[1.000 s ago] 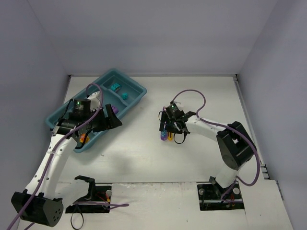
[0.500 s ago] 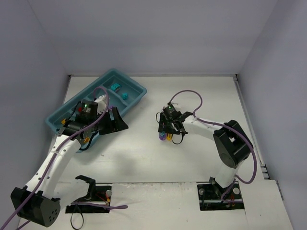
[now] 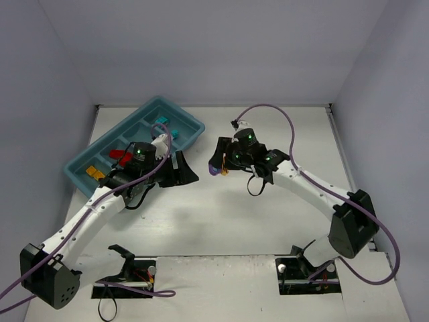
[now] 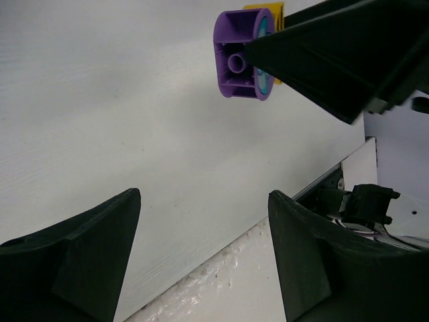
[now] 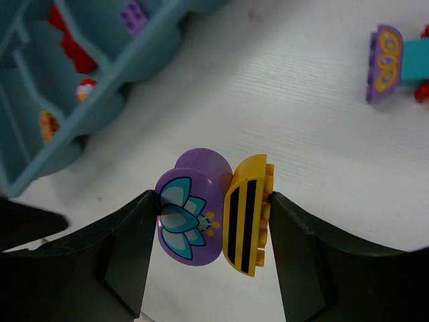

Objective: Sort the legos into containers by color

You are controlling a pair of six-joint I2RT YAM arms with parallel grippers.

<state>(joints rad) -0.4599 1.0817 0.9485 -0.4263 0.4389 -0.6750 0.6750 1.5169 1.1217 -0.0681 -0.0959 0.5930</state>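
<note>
My left gripper moves rightward in the top view next and closes around the purple lego's hollow side (image 3: 213, 170) (image 4: 237, 62), since it juts out from the right gripper's fingers.
My right gripper (image 5: 213, 215) is shut on two legos pressed side by side: a purple rounded piece with a teal flower print (image 5: 191, 215) and a yellow piece with black stripes (image 5: 247, 218). It holds them above the table, right of the teal tray (image 3: 86, 161), and its place in the top view is (image 3: 218, 168). My left gripper (image 4: 204, 255) is open and empty, pointing at that purple piece (image 4: 240, 55) from close by. The containers hold teal legos (image 3: 161, 121), red ones (image 3: 120, 155) and orange ones (image 3: 94, 174). A purple brick (image 5: 134, 17) lies in one compartment.
A small cluster of purple, teal and red legos (image 5: 392, 57) lies on the white table beyond the right gripper. The left arm (image 3: 137, 161) reaches across the tray's near side. Grey walls close in the table on three sides.
The right gripper closed on the purple and yellow pieces, lifted them and carried them left toward the tray. The left arm swung right, off the tray, uncovering the red and orange compartments.
</note>
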